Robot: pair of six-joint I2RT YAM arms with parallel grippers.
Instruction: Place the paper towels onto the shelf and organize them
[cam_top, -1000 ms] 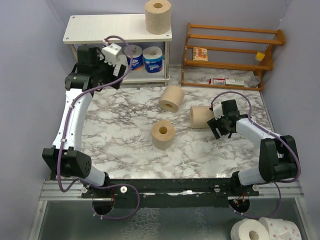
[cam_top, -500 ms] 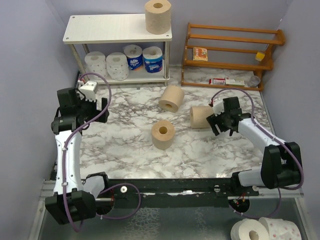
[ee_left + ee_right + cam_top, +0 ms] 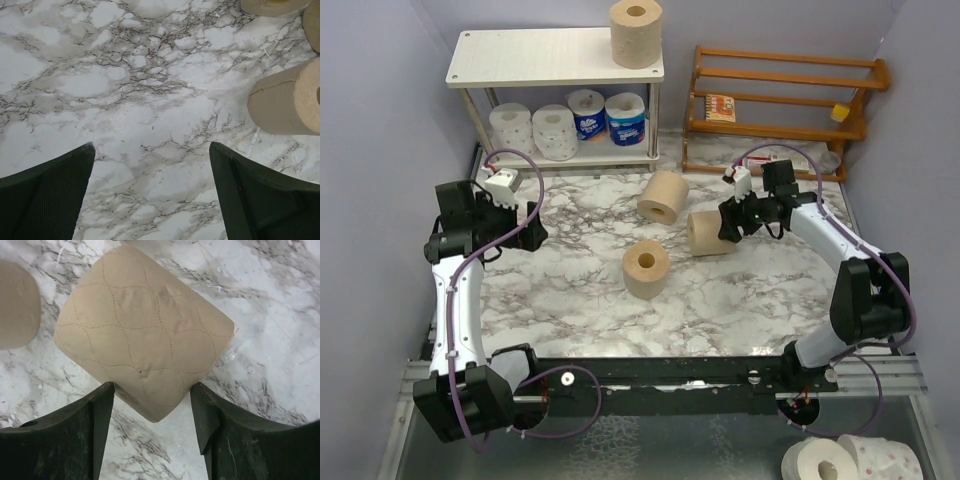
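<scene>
The hollow end of the centre tan roll faces up. My left gripper will next swing to the right in the top view and turn onto the centre tan roll's far rim point(image 3: 641, 246) point(image 3: 306, 75).
The white two-tier shelf point(image 3: 520, 50) stands at the back left. One tan roll point(image 3: 636, 32) stands on its top board. Two white pink-dotted rolls point(image 3: 532, 129) and two blue-wrapped rolls point(image 3: 607, 116) sit on its lower board. Two tan rolls lie loose on the marble, one at the middle back point(image 3: 663, 196) and one at the centre point(image 3: 646, 268). My right gripper point(image 3: 725, 222) is shut on the corner of a third tan roll point(image 3: 705, 232), seen close in the right wrist view point(image 3: 145, 335) between the gripper point(image 3: 152, 390). My left gripper point(image 3: 525, 225) is open and empty over bare marble point(image 3: 150, 150), with a tan roll point(image 3: 285, 102) to its right.
An orange-brown wooden slatted rack point(image 3: 785, 100) with small items stands at the back right. Two white rolls point(image 3: 830, 460) lie below the table's near right corner. Purple walls close in on both sides. Another tan roll point(image 3: 17, 305) shows at the left of the right wrist view.
My left arm drew back from the shelf's lower board to the table's left side, leaving the dotted rolls there. My right gripper moved left and back with the tan roll.
</scene>
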